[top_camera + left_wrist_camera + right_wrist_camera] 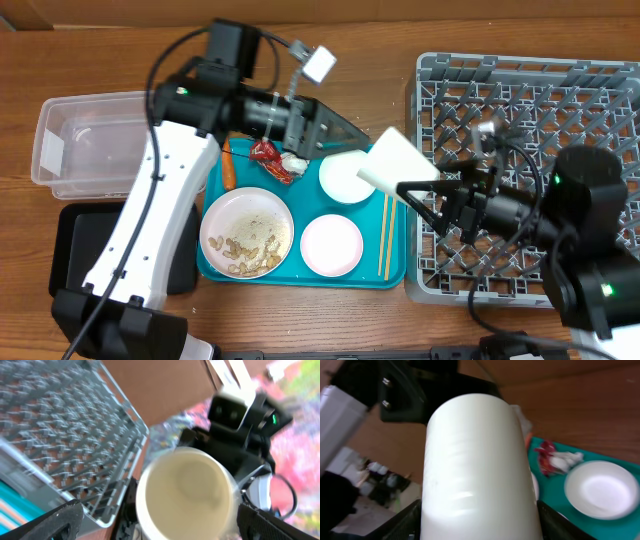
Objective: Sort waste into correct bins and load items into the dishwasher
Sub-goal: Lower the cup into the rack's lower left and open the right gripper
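The robot's right gripper will next swing over the grey dish rack (530, 110), tip downward and lower the small white cup (393, 163) inside the rack's edge by the teal tray, where the wire pegs are empty.
My right gripper (412, 190) is shut on the small white cup (393, 163) and holds it tilted in the air between the teal tray and the grey dish rack (530, 110). In the right wrist view the cup (477, 460) fills the space between the fingers (480, 527). My left gripper (345, 135) is open and empty above the red wrapper (267, 153) and white tissue (294, 165). Its wrist view looks into the cup's mouth (185, 492). The plate with rice bits (247, 236), pink bowl (331, 245), white bowl (345, 178), chopsticks (385, 235) and carrot (228, 168) lie on the tray.
The teal tray (300, 275) sits mid-table. The clear tub (85, 140) stands at the far left, with the black tray (85, 250) in front of it. The left arm reaches across the tray's back edge.
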Available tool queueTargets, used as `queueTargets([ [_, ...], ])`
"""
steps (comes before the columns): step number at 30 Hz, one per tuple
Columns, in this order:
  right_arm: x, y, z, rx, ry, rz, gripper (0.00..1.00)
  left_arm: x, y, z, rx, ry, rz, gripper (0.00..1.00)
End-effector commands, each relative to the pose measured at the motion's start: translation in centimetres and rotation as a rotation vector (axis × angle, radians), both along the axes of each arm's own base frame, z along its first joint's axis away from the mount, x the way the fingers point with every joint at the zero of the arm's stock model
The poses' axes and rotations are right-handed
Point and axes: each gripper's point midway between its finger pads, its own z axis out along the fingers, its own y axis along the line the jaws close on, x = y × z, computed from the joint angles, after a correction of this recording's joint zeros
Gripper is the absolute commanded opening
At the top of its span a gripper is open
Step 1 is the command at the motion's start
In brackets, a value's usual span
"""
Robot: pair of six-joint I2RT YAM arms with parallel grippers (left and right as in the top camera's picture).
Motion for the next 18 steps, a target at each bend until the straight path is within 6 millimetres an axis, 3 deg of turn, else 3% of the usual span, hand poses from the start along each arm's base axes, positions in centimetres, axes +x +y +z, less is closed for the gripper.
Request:
queueTargets([
  [1, 2.0, -4.8, -1.1, -0.128, 0.023, -0.356, 0.55, 1.8, 2.7, 0.7, -0.002, 0.067, 0.097, 1.0],
  [5, 1.1, -11.0, -5.5, -0.256, 0.242, -0.727, 0.55, 2.9, 5.0, 0.5, 0.004, 0.107, 0.168, 1.0],
  [9, -1.1, -15.9, -8.8, -0.377, 0.408, -0.998, 0.54, 3.1, 5.5, 0.4, 0.005, 0.089, 0.177, 1.0],
  [18, -3.2, -19.4, -11.0, -0.476, 0.543, -1.151, 0.55, 2.7, 5.6, -2.7, 0.167, 0.087, 0.214, 1.0],
])
